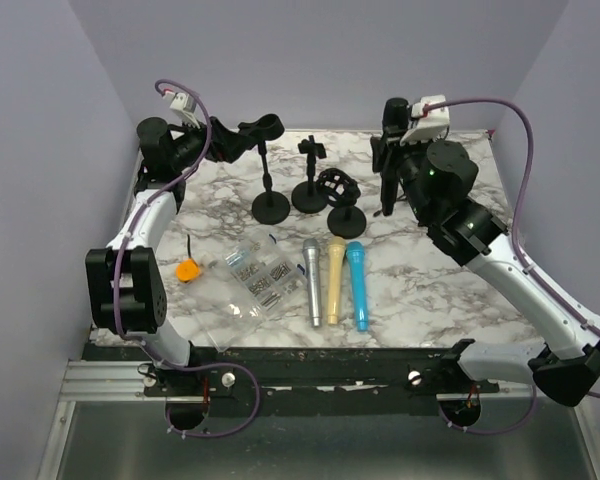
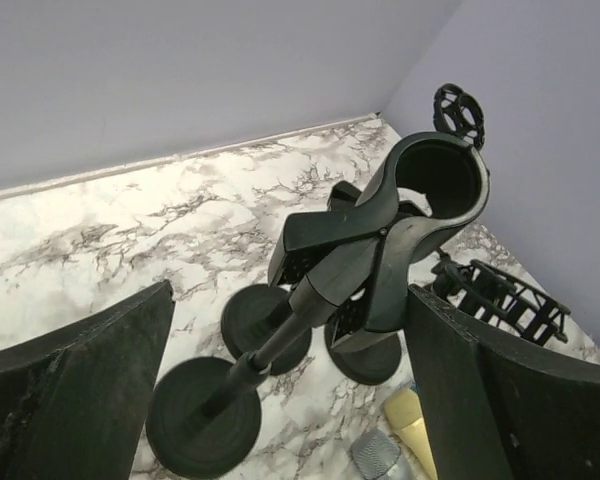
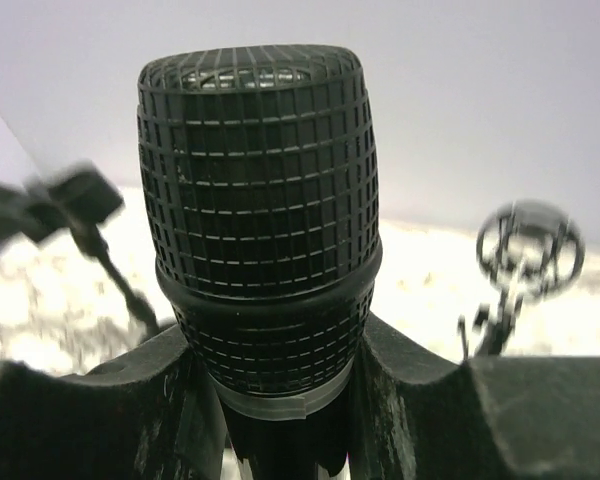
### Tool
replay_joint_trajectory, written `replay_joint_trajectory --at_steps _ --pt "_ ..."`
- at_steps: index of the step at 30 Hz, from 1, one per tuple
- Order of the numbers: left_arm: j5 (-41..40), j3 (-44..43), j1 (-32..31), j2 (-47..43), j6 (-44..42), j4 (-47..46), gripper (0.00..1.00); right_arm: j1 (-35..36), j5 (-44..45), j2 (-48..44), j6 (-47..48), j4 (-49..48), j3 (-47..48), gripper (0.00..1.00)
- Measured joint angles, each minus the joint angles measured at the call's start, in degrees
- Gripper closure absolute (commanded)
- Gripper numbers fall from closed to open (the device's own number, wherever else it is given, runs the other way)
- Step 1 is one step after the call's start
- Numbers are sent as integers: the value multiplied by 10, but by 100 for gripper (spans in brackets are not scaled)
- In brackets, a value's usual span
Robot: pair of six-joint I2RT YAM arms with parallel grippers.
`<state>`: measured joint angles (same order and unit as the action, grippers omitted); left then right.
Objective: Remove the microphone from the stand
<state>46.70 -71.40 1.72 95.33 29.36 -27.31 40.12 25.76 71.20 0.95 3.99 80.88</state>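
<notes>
I should move my right gripper back and down next and tilt the black microphone until it lies flat on the table (image 1: 408, 279) beside the blue microphone.
A black microphone (image 1: 391, 125) stands upright at the back right, apart from the stand, with my right gripper (image 1: 390, 165) shut on its body. In the right wrist view its mesh head (image 3: 260, 180) rises above the right gripper (image 3: 280, 400). The black stand (image 1: 268, 170) stands at the back left on a round base (image 1: 272, 207). Its clip (image 2: 420, 190) is empty. My left gripper (image 1: 230, 140) is open, one finger on each side of the clip, touching nothing. The left wrist view has the left gripper (image 2: 290, 300) straddling the pole.
Silver (image 1: 312, 280), gold (image 1: 335, 278) and blue (image 1: 358, 283) microphones lie side by side mid-table. A short stand (image 1: 310, 190) and a shock-mount stand (image 1: 342, 195) are beside the main stand. A clear bag of parts (image 1: 250, 280) and an orange object (image 1: 188, 270) lie front left.
</notes>
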Motion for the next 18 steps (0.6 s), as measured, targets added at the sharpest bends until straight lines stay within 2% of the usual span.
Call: replay_joint_trajectory --at_steps 6,10,15,18 --pt "-49 -17 1 -63 -15 159 7 0 10 -55 -148 131 -147 99" --pt "-87 -20 1 -120 -29 251 7 0 -4 -47 -246 208 -235 99" --pt "-143 -2 0 -198 -30 281 8 -9 -17 2 -327 268 -282 95" --pt "-170 23 0 -237 -30 278 8 -24 -24 37 -351 278 -292 89"
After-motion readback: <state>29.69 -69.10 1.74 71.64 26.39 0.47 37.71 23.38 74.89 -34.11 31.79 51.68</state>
